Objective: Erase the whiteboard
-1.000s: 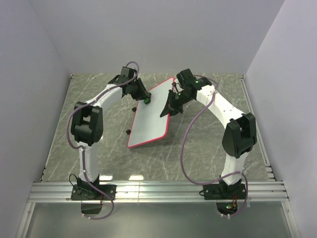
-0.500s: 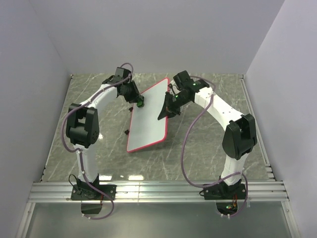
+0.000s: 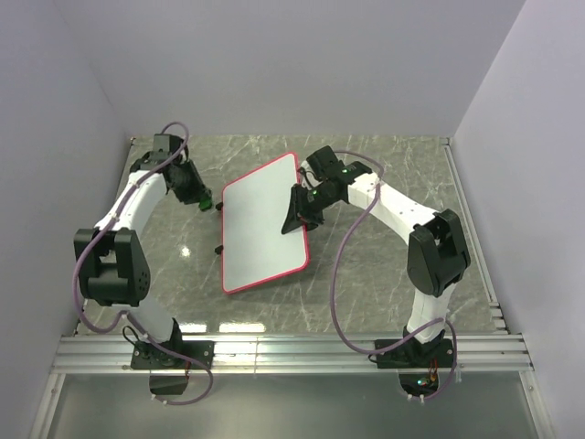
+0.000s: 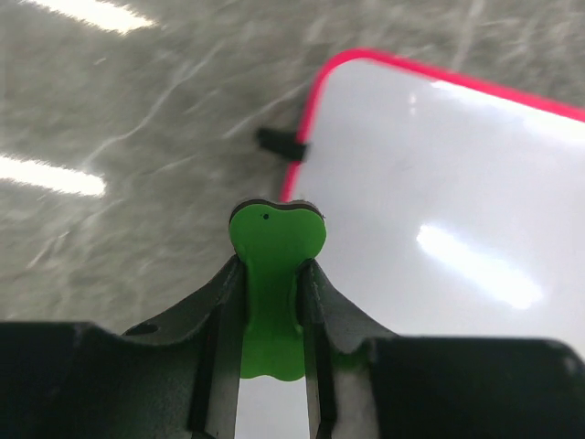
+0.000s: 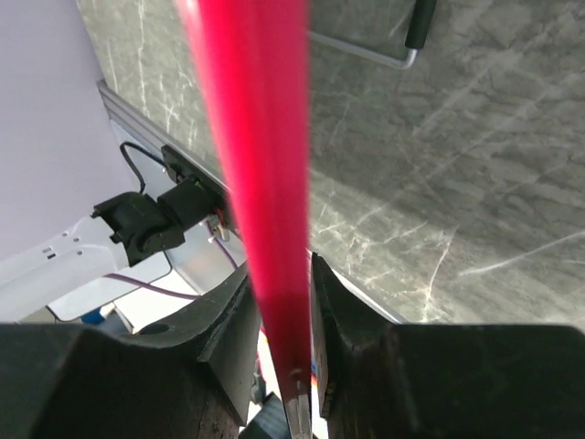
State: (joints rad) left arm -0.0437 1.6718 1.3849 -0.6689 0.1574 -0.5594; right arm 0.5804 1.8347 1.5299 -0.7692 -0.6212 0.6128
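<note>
I will move my left gripper back and down onto the bare marble beside the black feet and let go of the green block, because the whiteboard point(image 3: 260, 229) shows plain white.
The whiteboard point(image 3: 260, 229), white with a thin red rim, lies slanted across the middle of the marble table, and its face shows plain white. My right gripper point(image 3: 297, 215) is at its right edge. In the right wrist view the red rim point(image 5: 247, 137) runs edge-on between the jaws of the right gripper point(image 5: 279, 270), which stand close on both sides. My left gripper point(image 3: 203, 197) hangs left of the board's far corner, shut on a small green block point(image 4: 274, 265). The left wrist view shows the board's corner point(image 4: 439, 210) just beyond the left gripper point(image 4: 272, 265).
Small black feet point(image 3: 218, 248) stick out at the board's left side, and one shows by the rim point(image 4: 279, 142). Grey walls close in the table on three sides. An aluminium rail point(image 3: 292, 352) carrying both arm bases runs along the near edge.
My left arm has swung far to the left, off the board, with the green block still in it. The board and my right gripper have shifted left and toward the near edge.
</note>
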